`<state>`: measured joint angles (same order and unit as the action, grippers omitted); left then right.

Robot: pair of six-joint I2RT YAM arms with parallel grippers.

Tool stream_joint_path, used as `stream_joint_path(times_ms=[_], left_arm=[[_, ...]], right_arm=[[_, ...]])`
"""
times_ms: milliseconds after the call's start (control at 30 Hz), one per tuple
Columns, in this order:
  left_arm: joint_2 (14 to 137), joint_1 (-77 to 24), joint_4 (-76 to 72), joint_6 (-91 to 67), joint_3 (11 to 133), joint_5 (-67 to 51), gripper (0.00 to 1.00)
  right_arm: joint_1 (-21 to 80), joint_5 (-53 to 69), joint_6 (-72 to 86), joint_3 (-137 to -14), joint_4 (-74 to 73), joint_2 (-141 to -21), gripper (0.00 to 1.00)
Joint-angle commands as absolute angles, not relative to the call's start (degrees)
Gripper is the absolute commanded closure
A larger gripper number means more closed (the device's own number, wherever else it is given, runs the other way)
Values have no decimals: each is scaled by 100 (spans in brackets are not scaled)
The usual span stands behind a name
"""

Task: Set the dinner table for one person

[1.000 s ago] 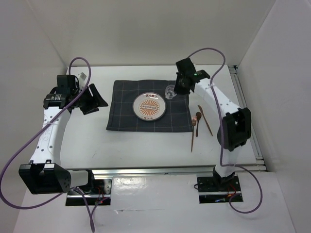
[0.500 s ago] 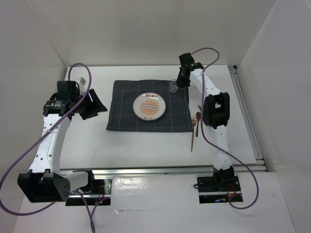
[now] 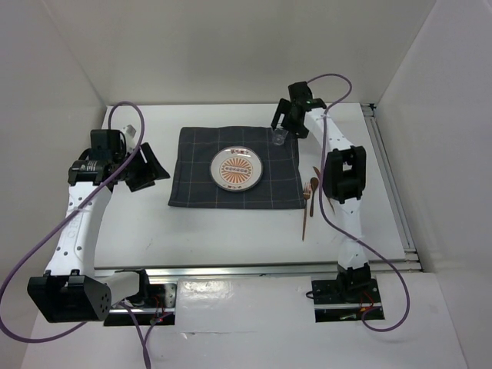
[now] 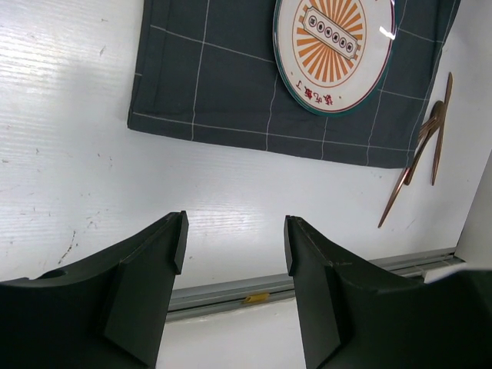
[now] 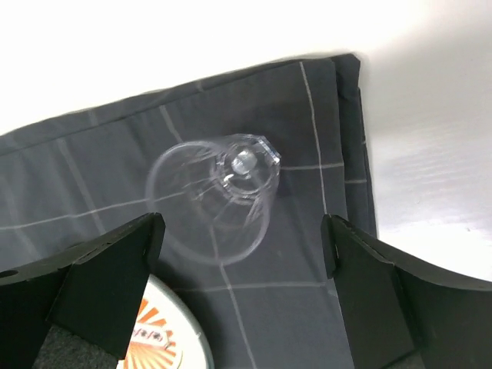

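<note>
The copper fork's handle [image 3: 304,217] lies back from and below my right gripper, still off the cloth, so my right gripper needs to bring its open fingers back and down around it.
The white dinner table [image 3: 207,231] carries a dark grey checked cloth [image 3: 196,173] with an orange sunburst plate [image 3: 237,169] at its middle. A clear glass [image 3: 277,138] stands upright on the cloth's far right corner. My right gripper [image 3: 283,128] hovers just over it, open, and its jaws stand wide of the glass [image 5: 211,219] without touching it. Copper cutlery [image 3: 311,196] lies on the bare table right of the cloth. My left gripper [image 3: 157,167] hangs left of the cloth, open and holding nothing.
Metal rails run along the near edge [image 3: 269,269] and the right edge [image 3: 388,177] of the table. White walls close in the left, back and right sides. In the left wrist view the plate [image 4: 334,46], cloth [image 4: 215,84] and cutlery [image 4: 419,154] lie beyond the open left gripper [image 4: 234,242].
My right gripper has opened and let go of the glass, which now stands free on the cloth's far right corner. The right arm stretched farther back. The left arm barely moved.
</note>
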<state>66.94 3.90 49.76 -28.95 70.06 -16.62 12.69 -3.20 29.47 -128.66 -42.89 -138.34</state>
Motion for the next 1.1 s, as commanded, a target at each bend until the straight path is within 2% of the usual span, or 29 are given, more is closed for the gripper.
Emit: stream_joint_path(times_ms=[0,100,233,333,400,533,700,800,867,1067], left_arm=[[6548,325,4939,-3006,7040,-1740,30],[6548,185,4939,-3006,7093,-1636,30],[6653,-149,4939,-3006,7146,-1293,30],[6715,-351,4939,-3006,7146,-1239,30],[6846,-439,4887,-3006,7146,-1309,30],[6979,-702,4772,-3059,7146,-1310,30],[7093,-905,4711,-3111,7207,-1257,30],[7154,-967,4711,-3164,7260,-1257,30],[7154,-1020,4711,-3164,7260,-1257,30],[7154,-1020,4764,-3164,7313,-1099,30]], right_arm=[[1310,-456,2918,-12912,-4025,-12721,4],[1310,-842,3040,-11895,-3886,-11730,7],[1380,-984,3225,-9115,-3332,-10137,19],[1380,-984,3487,-7583,-3261,-9119,29],[1441,-845,3716,-6920,-3340,-8547,37],[1765,-668,4016,-5444,-3506,-7964,44],[1872,-492,4140,-4799,-3454,-8050,44],[1925,-439,4140,-4676,-3253,-8226,49],[1978,-588,4140,-4676,-3199,-8445,55],[1978,-528,4087,-4544,-2848,-8955,62]])
